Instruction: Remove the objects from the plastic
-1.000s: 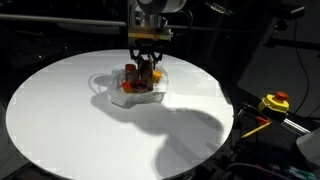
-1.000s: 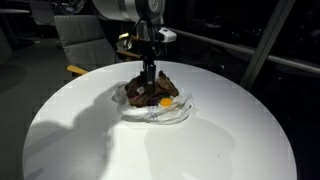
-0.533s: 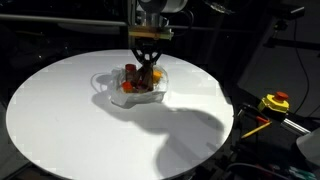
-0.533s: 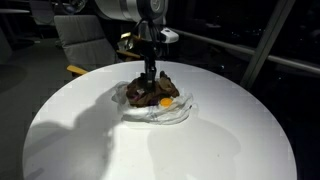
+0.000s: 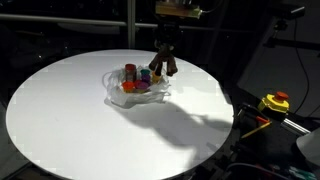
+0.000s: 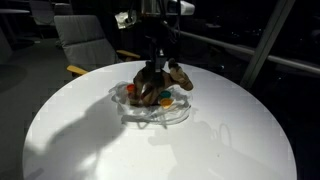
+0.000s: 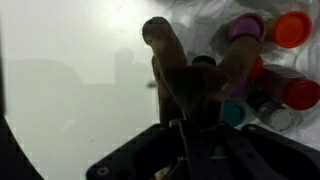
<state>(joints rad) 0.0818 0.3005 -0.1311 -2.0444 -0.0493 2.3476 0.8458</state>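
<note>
The gripper moves away from the plastic toward the yellow and red emergency stop button next, then down to the white table, where the table's surface is bare [image 5: 195, 96] [image 7: 88, 84].
My gripper [image 5: 164, 57] is shut on a brown toy figure [image 5: 166, 67] and holds it in the air just above the right rim of the clear plastic container [image 5: 117, 97]. In an exterior view the brown toy figure [image 6: 170, 80] hangs over the plastic container [image 6: 172, 117], below the gripper [image 6: 160, 60]. Several small coloured objects [image 5: 133, 80] lie in the plastic. In the wrist view the dark brown toy figure [image 7: 172, 60] sticks out from the gripper [image 7: 190, 108]. Beside it lie an orange piece [image 7: 293, 28] and a red piece [image 7: 301, 95].
The plastic sits near the far side of a round white table [image 5: 70, 120]. A yellow and red emergency stop button lies off the table's right edge. A grey chair [image 6: 85, 40] stands behind the table.
The gripper closed on the brown toy figure inside the plastic, then rose and shifted sideways, lifting the figure out of the pile.
</note>
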